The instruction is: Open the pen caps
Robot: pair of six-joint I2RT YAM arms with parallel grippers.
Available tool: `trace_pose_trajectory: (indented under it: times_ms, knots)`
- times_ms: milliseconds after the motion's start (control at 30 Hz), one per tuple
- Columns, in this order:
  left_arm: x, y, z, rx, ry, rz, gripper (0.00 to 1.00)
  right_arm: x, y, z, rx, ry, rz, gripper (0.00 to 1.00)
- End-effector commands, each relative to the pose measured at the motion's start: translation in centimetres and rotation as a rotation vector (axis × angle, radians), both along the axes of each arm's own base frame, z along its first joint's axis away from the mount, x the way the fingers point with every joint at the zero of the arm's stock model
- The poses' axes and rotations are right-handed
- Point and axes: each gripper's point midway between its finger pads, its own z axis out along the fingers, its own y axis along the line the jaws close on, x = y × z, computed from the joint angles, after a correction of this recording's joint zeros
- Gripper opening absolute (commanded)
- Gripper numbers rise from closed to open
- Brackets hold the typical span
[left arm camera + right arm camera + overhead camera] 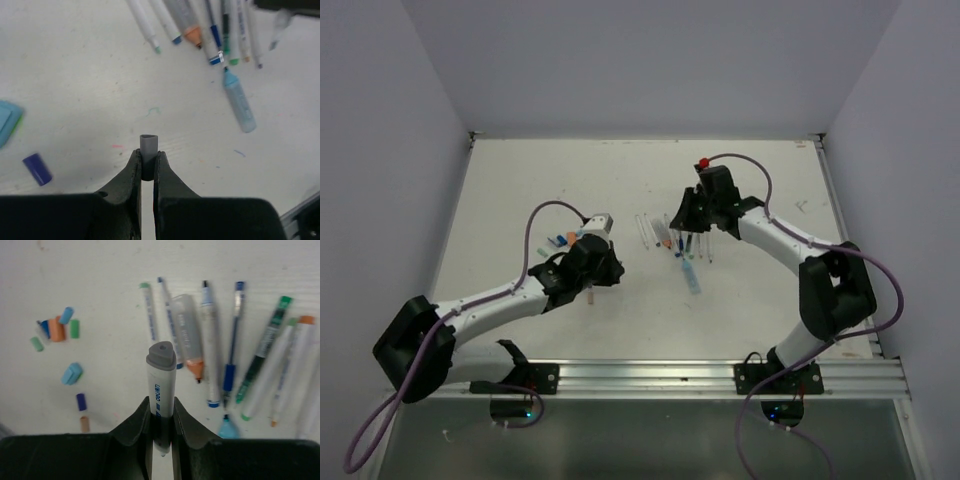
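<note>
I should next lower my left gripper toward the dark-blue cap and release the grey cap on the clear tabletop beside it, below the gripper.
My left gripper is shut on a small grey pen cap and holds it above the table; in the top view the left gripper is left of the pens. My right gripper is shut on a white pen with a grey end, tip pointing back between the fingers. In the top view the right gripper hangs over the row of pens. Several pens lie side by side, uncapped. Loose caps in orange, blue and green sit in a cluster at the left.
A light-blue highlighter lies just below the pen row. A dark-blue cap and a brownish cap lie apart on the white table. A light-blue cap lies nearby. White walls enclose the table.
</note>
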Motion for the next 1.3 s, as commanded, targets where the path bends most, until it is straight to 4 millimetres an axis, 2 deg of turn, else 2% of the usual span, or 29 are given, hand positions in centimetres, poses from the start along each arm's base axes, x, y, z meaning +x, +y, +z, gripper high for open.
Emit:
trace_pose_trajectory:
  times_ms: [0, 167, 267, 533, 667, 733, 933, 1033, 1267]
  knots:
    - [-0.2, 2.5, -2.9, 0.130, 0.076, 0.091, 0.00, 0.8, -7.9, -1.2, -0.271, 0.022, -0.124, 0.00]
    - [0.4, 1.9, -4.0, 0.154, 0.081, 0.074, 0.00, 0.5, -13.6, -2.9, -0.347, 0.072, -0.181, 0.00]
    - [1.1, 2.3, -4.3, 0.204, 0.084, 0.100, 0.00, 0.0, -14.8, -4.2, -0.373, 0.116, -0.180, 0.00]
    - [1.6, 4.4, -6.5, 0.356, 0.126, 0.177, 0.00, 0.2, -14.9, -8.2, -0.405, 0.209, -0.150, 0.02]
    - [1.3, 4.5, -7.5, 0.371, 0.157, 0.184, 0.00, 0.6, -14.9, -8.9, -0.410, 0.223, -0.156, 0.04]
    - [1.3, 4.4, -8.1, 0.380, 0.171, 0.177, 0.05, 0.9, -14.8, -9.0, -0.410, 0.222, -0.158, 0.06]
    - [1.7, 4.5, -9.3, 0.394, 0.199, 0.178, 0.14, 1.0, -14.6, -9.4, -0.402, 0.234, -0.147, 0.17]
    - [1.9, 4.6, -9.9, 0.393, 0.215, 0.180, 0.18, 1.1, -14.4, -9.4, -0.397, 0.234, -0.144, 0.20]
    - [1.9, 5.3, -9.6, 0.400, 0.207, 0.200, 0.26, 0.9, -14.2, -9.5, -0.385, 0.235, -0.139, 0.27]
